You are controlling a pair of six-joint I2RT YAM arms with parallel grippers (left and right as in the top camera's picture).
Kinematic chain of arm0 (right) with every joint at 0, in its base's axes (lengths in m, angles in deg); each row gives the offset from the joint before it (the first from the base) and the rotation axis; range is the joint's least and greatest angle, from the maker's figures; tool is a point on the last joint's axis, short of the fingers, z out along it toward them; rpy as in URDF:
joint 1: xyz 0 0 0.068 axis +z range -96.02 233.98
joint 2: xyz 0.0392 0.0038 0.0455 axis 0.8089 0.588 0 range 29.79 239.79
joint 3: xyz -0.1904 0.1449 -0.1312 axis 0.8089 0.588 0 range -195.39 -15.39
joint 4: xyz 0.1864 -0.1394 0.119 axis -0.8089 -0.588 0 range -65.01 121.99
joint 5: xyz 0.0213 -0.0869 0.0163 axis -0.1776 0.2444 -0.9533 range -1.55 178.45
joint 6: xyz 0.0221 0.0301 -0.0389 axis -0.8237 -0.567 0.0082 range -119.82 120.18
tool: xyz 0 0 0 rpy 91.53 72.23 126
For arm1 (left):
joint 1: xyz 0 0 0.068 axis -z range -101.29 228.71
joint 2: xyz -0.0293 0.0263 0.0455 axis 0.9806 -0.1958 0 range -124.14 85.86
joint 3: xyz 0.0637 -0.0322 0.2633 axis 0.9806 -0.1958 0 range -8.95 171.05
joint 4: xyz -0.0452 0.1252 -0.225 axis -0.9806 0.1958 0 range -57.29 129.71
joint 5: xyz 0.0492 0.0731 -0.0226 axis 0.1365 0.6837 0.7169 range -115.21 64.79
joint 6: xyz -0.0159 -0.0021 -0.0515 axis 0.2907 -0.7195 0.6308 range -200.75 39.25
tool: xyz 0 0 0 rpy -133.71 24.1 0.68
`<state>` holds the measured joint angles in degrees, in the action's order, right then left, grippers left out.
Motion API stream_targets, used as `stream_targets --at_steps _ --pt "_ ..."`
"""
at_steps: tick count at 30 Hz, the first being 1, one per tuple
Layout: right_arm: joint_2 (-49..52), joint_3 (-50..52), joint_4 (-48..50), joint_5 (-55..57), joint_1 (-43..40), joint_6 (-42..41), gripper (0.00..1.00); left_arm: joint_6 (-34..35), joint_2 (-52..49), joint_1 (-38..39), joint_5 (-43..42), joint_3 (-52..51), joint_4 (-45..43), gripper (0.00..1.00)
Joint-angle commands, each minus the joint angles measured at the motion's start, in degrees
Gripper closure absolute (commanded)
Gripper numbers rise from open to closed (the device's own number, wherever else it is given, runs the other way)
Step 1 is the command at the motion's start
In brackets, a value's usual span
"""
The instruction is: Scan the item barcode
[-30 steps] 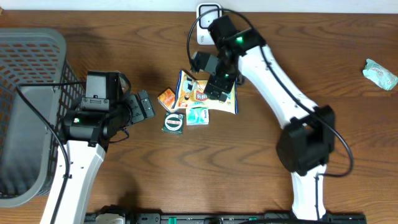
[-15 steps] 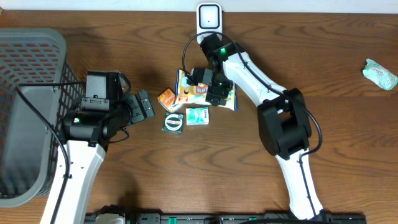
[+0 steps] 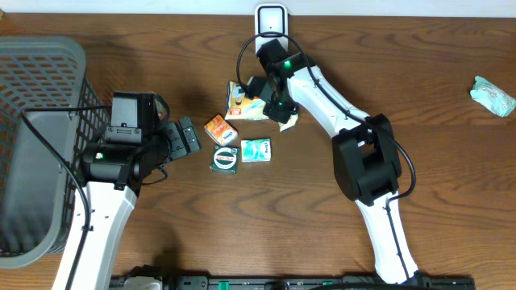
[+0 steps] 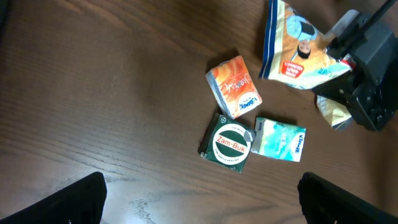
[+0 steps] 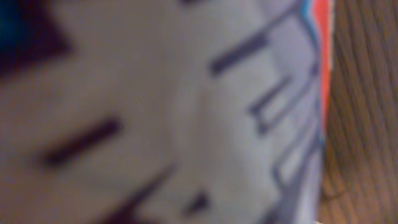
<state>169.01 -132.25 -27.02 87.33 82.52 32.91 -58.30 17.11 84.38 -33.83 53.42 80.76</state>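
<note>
The right gripper moves outward over the white scanner (image 3: 271,19) next, then across to the open tabletop space by the crumpled teal wrapper, releasing the bag there.
A yellow and blue snack bag (image 3: 244,101) is bunched up and tilted off the table, just below the white barcode scanner (image 3: 271,19) at the back edge. My right gripper (image 3: 272,105) is shut on the bag's right edge; the left wrist view shows that grip too, gripper (image 4: 341,61) on bag (image 4: 292,53). In the right wrist view the blurred bag (image 5: 174,112) fills the frame and hides the fingers. My left gripper (image 3: 187,137) (image 4: 202,208) hangs open, left of the items, with nothing in it.
An orange packet (image 3: 216,129), a green Zam-Buk box (image 3: 225,159) and a teal packet (image 3: 255,150) lie together below the bag. A grey mesh basket (image 3: 48,60) fills the left side. A crumpled teal wrapper (image 3: 492,94) lies far right.
My right gripper has closed on the snack bag, which lay flat before and is now pulled up, crumpled and shifted toward the scanner. The left arm has not moved.
</note>
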Motion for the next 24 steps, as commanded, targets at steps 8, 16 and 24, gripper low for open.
stream_targets --at_steps 8,16,24 --pt "-6.4 0.9 12.6 -3.7 0.5 -21.8 0.99 -0.2 -0.1 -0.3 0.8 0.5 0.1 0.02" --pt "-12.7 0.9 29.8 4.9 -1.1 -30.2 0.99 -0.2 -0.1 -0.3 0.7 0.5 0.2 0.02" --pt "-9.2 1.0 43.3 6.2 -2.7 -30.8 0.98 -0.2 -0.1 -0.3 0.7 0.5 0.2 0.02"
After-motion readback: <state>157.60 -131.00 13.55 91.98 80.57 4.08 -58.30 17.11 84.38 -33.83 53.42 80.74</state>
